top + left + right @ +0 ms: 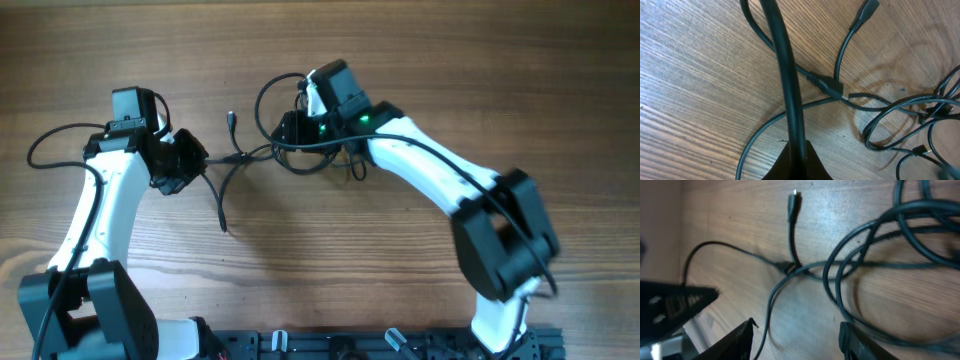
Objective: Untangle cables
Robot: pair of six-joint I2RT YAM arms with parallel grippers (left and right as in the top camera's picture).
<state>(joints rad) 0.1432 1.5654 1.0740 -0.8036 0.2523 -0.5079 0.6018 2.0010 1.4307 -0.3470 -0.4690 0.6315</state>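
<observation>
My left gripper moves toward the cables' crossing point, to its right in the overhead view, next and releases the piece of cable that runs there.
The cables are thin black cords lying on the wooden table between my two grippers. Several overlapping loops lie under my right gripper. A crossing point sits to their left, with one plug end above it and a tail below. My left gripper is shut on a cable strand that runs away from the jaws. A connector, a plug and the loops lie beyond. My right gripper is open just above the table, with a strand between its fingers and the loops ahead.
The left arm's own thicker wire loops out at the far left. A black rail runs along the table's front edge. My left gripper shows at the left of the right wrist view.
</observation>
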